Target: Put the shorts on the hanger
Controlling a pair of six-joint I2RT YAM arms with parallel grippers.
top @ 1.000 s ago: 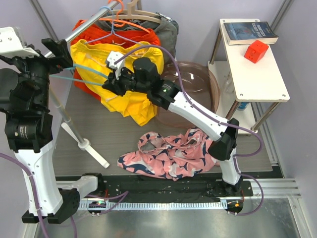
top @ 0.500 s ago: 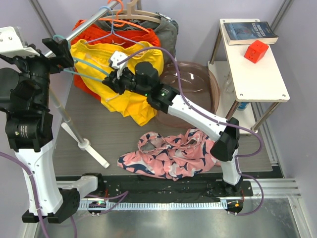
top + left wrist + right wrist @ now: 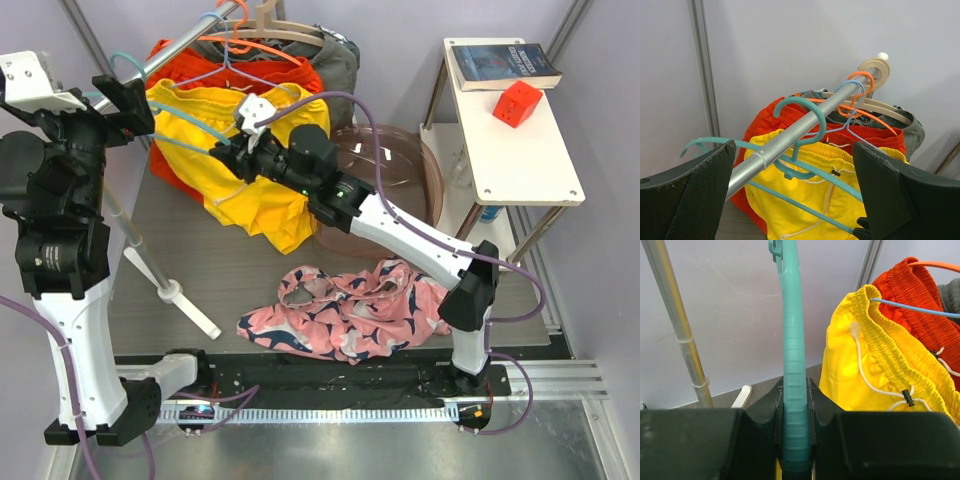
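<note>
My right gripper is holding the empty hanger and should next carry it back, down over the shorts (image 3: 375, 300) and let go, because the shorts lie below and to the gripper's right in the top view.
The pink shorts (image 3: 345, 310) with navy and white shapes lie crumpled on the table near the front. The teal hanger (image 3: 190, 147) is in the air by the silver rail (image 3: 175, 50). In the left wrist view its hook (image 3: 805, 107) curls over the rail (image 3: 785, 142). My right gripper (image 3: 225, 155) is shut on one arm of the hanger (image 3: 792, 340), which stands between its jaws (image 3: 795, 435). My left gripper (image 3: 125, 100) is open beside the rail, and the hanger's arms (image 3: 805, 167) pass across the gap between its fingers (image 3: 792, 195) without touching them.
Yellow drawstring shorts (image 3: 250, 170), an orange garment (image 3: 190, 60), an orange hanger and a wooden hanger (image 3: 280, 30) hang on the rail. A clear brown bowl (image 3: 400, 170) sits behind the shorts. A white side table (image 3: 530, 170) holds a book (image 3: 505, 65) and a red block (image 3: 517, 103).
My right gripper has lifted the teal hanger up and back. My left gripper has shifted slightly right by the rail. The pink shorts have not moved.
</note>
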